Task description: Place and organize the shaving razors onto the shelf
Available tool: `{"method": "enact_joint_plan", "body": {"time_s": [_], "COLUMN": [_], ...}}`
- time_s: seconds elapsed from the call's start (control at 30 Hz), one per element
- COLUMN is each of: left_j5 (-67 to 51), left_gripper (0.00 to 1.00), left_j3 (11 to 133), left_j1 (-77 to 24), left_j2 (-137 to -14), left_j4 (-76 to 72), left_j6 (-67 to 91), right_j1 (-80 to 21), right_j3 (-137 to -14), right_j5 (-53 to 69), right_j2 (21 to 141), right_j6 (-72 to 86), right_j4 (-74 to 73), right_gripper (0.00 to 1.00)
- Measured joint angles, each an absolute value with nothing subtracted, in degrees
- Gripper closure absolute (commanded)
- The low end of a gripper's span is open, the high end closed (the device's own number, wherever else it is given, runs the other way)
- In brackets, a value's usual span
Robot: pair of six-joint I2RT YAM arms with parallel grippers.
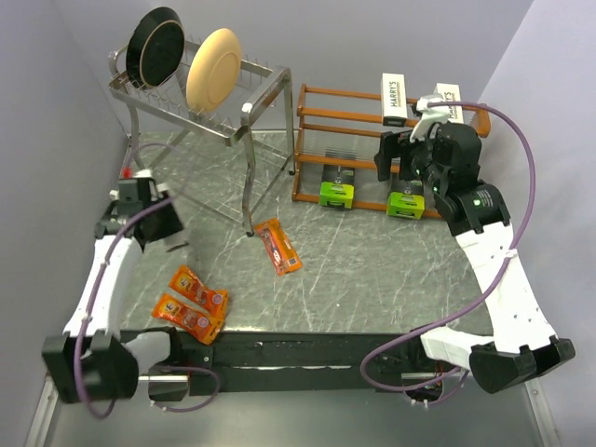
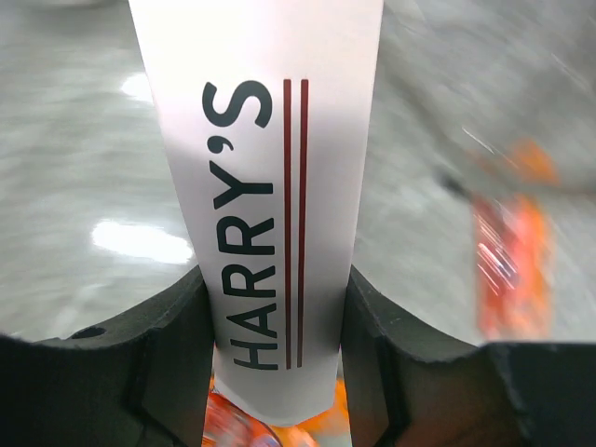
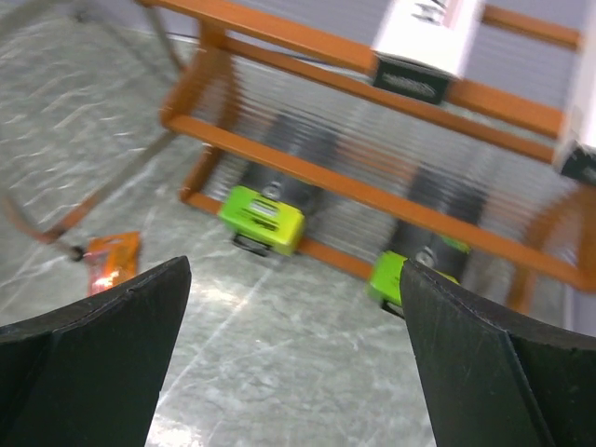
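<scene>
The shelf stands on the side of my empty right gripper, and my left gripper will next swing past the lone orange pack and down onto the bare table in front of the shelf.
My left gripper (image 2: 275,363) is shut on a long white HARRY'S box (image 2: 261,186) and holds it above the table at the left (image 1: 138,186). The orange-brown shelf (image 1: 354,121) stands at the back right. Two HARRY'S boxes (image 1: 396,100) (image 1: 449,98) lie on its top tier. Two black-and-lime-green packs (image 1: 337,193) (image 1: 407,202) sit on its bottom tier. My right gripper (image 1: 400,154) is open and empty in front of the shelf (image 3: 372,191); its view shows both green packs (image 3: 264,217) (image 3: 410,279). Three orange packs (image 1: 277,245) (image 1: 197,289) (image 1: 186,317) lie on the table.
A silver metal rack (image 1: 251,102) holding a black plate (image 1: 154,45) and a tan plate (image 1: 214,67) stands at the back left, its legs close to the shelf's left end. Grey walls close in on the left and right sides.
</scene>
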State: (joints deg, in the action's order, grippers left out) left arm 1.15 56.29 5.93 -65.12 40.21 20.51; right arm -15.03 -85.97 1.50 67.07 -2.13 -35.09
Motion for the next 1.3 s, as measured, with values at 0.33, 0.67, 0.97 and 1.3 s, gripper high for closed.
{"method": "enact_joint_plan", "body": {"time_s": [0.33, 0.67, 0.97, 1.3], "left_j5": [-8.3, -10.3, -9.7, -9.8], "left_gripper": [0.60, 0.63, 0.43, 0.00], "left_j3": [54.8, 57.5, 82.7, 83.4], "left_j1": [-21.3, -43.7, -45.0, -45.5], "left_j2": [-61.3, -78.7, -114.7, -113.7], "left_j4": [40.1, 30.2, 25.3, 26.3], "left_j6": [21.6, 24.6, 34.7, 38.6], "right_j1": [-13.5, -12.7, -11.1, -17.5], "right_j3": [-76.0, -72.0, -67.0, -64.1], "right_j5": [-10.0, -11.1, -8.9, -5.0], "right_j2": [62.6, 60.9, 59.8, 63.0], "right_j6": [0.8, 1.0, 1.1, 4.6], "right_j4": [-36.1, -35.9, -36.5, -36.8], "right_gripper": [0.00, 0.00, 0.00, 0.00]}}
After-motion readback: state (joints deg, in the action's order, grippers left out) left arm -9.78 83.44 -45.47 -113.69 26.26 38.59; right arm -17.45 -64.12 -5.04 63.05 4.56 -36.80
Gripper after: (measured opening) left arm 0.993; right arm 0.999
